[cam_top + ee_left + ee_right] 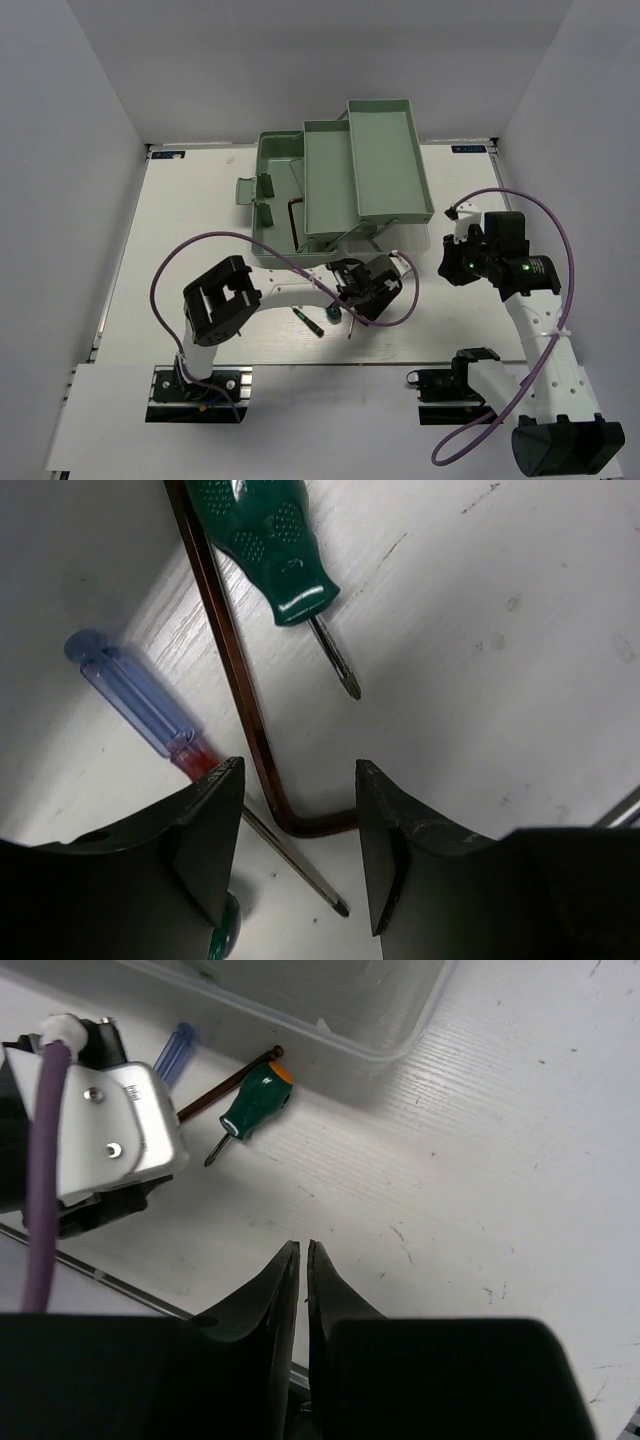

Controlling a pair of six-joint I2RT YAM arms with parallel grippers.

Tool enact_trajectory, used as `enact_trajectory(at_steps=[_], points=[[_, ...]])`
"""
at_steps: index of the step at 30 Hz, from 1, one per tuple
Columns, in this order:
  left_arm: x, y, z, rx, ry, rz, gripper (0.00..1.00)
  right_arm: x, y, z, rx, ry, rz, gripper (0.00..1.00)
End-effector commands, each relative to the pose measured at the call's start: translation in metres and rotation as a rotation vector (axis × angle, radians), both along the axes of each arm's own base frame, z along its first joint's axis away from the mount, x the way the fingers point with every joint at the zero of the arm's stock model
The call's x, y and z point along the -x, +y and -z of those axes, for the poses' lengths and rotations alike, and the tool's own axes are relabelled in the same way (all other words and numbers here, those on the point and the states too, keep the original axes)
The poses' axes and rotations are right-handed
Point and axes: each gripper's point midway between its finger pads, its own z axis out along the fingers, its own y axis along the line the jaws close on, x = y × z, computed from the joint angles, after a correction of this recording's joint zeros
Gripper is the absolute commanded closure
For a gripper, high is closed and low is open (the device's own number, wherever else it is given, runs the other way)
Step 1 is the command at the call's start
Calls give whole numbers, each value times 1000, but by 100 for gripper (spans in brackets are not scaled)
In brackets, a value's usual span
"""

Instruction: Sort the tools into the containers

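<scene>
I should next move my left gripper outward, then lower it to the long arm of the hex key and close it there.
My left gripper (300, 780) is open, low over the table just in front of the sage-green toolbox (380, 160). The bend of a dark L-shaped hex key (240, 680) lies between its jaws, untouched. A blue-handled slim screwdriver (135, 695) lies to the left, its shaft running under the left finger. A stubby green screwdriver (265, 540) lies beyond, also seen in the right wrist view (255, 1105). A thin green screwdriver (307, 322) lies on the table left of the gripper. Another hex key (293, 222) lies inside the box. My right gripper (303, 1247) is shut and empty, right of the box.
The toolbox's trays (330, 180) are folded out toward the back right. A clear plastic bin (330, 1000) shows at the top of the right wrist view. The left gripper body (100, 1150) and its purple cable (170, 265) are close to the tools.
</scene>
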Motion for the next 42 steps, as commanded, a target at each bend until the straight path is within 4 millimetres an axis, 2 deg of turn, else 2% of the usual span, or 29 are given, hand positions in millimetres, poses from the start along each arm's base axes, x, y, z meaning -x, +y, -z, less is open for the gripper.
enact_trajectory(at_steps=[1, 2, 5, 7, 10, 11, 12, 19, 21, 23, 27, 29, 30, 31, 32, 33, 34, 36, 38, 39, 42], points=[[-15, -15, -15, 39, -50, -6, 41, 8, 4, 0, -36, 12, 1, 86], [-17, -18, -19, 50, -55, -6, 41, 9, 3, 2, -38, 20, 7, 86], [-18, -18, -7, 14, -53, 12, 41, 11, 2, 4, -41, 27, 14, 86], [-18, -22, -10, 21, -48, 17, 42, 11, 2, 5, -46, 28, 17, 86], [-20, -16, 10, -29, -26, 9, 42, 12, 2, 7, -55, 37, 31, 86], [-20, -16, 8, -31, -25, 9, 44, 13, 2, 7, -61, 38, 32, 86], [-19, -15, 19, -53, -16, 9, 45, 13, 1, 7, -59, 39, 38, 86], [-12, -2, 44, -151, 41, 8, 49, 15, 0, 7, -68, 41, 51, 86], [-9, 0, 45, -156, 57, 5, 56, 15, -1, 7, -71, 39, 55, 86], [-6, 6, 54, -181, 73, -3, 61, 16, -1, 9, -72, 44, 58, 86], [4, 26, 75, -241, 105, -12, 78, 15, -2, 9, -74, 40, 67, 86], [7, 28, 72, -228, 113, -17, 83, 14, -3, 8, -76, 35, 69, 85], [8, 29, 70, -224, 116, -25, 86, 14, -3, 9, -75, 38, 68, 80], [7, 29, 60, -203, 107, -25, 92, 15, -3, 9, -73, 37, 66, 71], [12, 24, 52, -181, 107, -11, 94, 14, -4, 9, -70, 35, 65, 55], [11, 21, 42, -160, 98, -10, 96, 15, -4, 9, -69, 39, 63, 49], [10, 13, 18, -99, 86, -3, 99, 16, -5, 10, -66, 46, 66, 44], [10, 4, -9, -24, 75, 12, 100, 18, -5, 11, -57, 49, 59, 40], [12, -2, -39, 50, 65, 28, 100, 20, -7, 14, -52, 58, 64, 40], [7, -1, -65, 106, 39, 20, 100, 21, -8, 14, -51, 50, 64, 40], [3, 6, -102, 162, -13, -10, 100, 24, -7, 18, -56, 62, 65, 40]])
